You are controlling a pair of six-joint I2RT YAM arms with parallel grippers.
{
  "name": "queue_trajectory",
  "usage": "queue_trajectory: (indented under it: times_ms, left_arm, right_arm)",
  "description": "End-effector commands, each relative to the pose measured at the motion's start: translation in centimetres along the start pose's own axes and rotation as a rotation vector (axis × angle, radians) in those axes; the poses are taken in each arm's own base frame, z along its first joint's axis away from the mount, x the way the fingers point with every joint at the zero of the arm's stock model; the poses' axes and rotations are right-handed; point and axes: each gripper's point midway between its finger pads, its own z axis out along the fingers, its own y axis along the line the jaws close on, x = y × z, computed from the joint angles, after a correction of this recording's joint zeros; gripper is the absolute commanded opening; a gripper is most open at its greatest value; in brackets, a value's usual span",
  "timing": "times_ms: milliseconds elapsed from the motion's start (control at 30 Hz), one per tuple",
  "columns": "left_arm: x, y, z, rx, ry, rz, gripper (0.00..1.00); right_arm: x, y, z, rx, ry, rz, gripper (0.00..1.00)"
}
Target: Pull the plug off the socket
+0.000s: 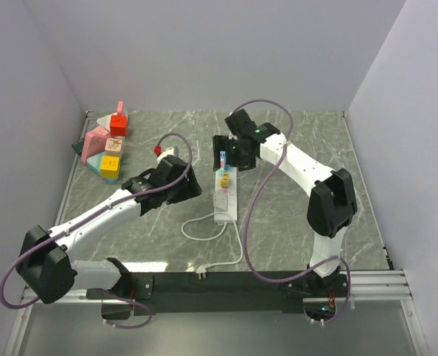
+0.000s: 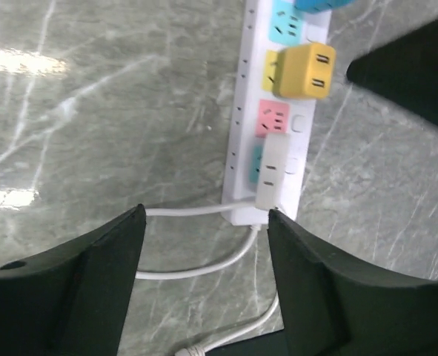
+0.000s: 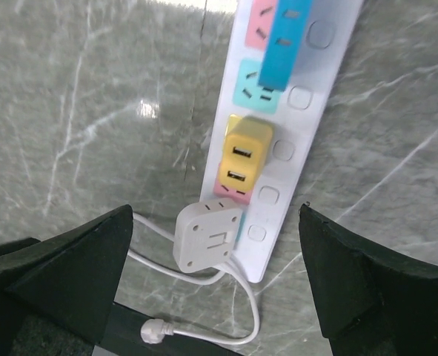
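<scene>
The fingers of my right gripper are already wide open, so they will next go down around the sides of the yellow USB plug (image 1: 224, 180) (image 3: 244, 159) below them on the power strip.
A white power strip (image 1: 232, 200) lies lengthwise mid-table. Three plugs sit in it: a blue plug (image 3: 284, 44) at the far end, a yellow USB plug (image 3: 244, 159) in the middle and a white square adapter (image 3: 207, 237) at the near end. My right gripper (image 3: 215, 215) hovers open above the strip, its fingers wide on either side, touching nothing. My left gripper (image 2: 205, 213) is open just left of the strip's near end. Its right fingertip (image 2: 278, 222) is close by the white adapter (image 2: 273, 170), and only the cord and table lie between its fingers.
The strip's own white cord (image 1: 204, 230) loops on the table, with its loose plug (image 1: 201, 273) on the black front rail. Coloured toy blocks (image 1: 107, 144) stand at the back left. Grey walls close in the table on three sides.
</scene>
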Motion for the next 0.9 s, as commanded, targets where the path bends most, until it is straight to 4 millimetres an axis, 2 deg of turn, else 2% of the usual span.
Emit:
queue_trajectory:
  times_ms: [0,67,200,367,500,600,767,867]
  left_arm:
    - [-2.1,-0.3,-0.3,0.061,-0.060,-0.011,0.70]
    - [-2.6,-0.6,0.9,0.071,-0.065,0.020,0.62]
    - [-3.3,-1.2,3.7,0.076,-0.041,0.060,0.49]
    - [-5.1,-2.4,4.9,0.130,-0.036,0.035,0.37]
    - [-5.5,-2.6,6.0,0.148,-0.029,0.024,0.33]
    - [-5.9,-3.4,6.3,0.200,-0.034,0.027,0.32]
    - [-5.8,-4.4,7.6,0.274,-0.014,0.070,0.29]
    - [-4.9,-4.7,8.6,0.319,0.038,0.089,0.22]
  right_arm:
    - [1.5,-0.3,1.3,0.053,0.028,-0.007,0.98]
    - [2.0,-0.1,1.7,0.052,0.033,-0.001,0.95]
    - [1.5,-0.2,2.4,0.069,0.022,-0.007,0.89]
    - [1.4,-0.6,3.7,0.103,0.057,-0.048,0.76]
    - [1.7,-0.5,4.8,0.110,0.080,-0.060,0.72]
    - [1.9,-0.9,5.7,0.131,0.099,-0.057,0.67]
    - [1.8,-0.9,6.7,0.136,0.109,-0.061,0.55]
    - [2.1,-1.0,7.3,0.141,0.128,-0.070,0.42]
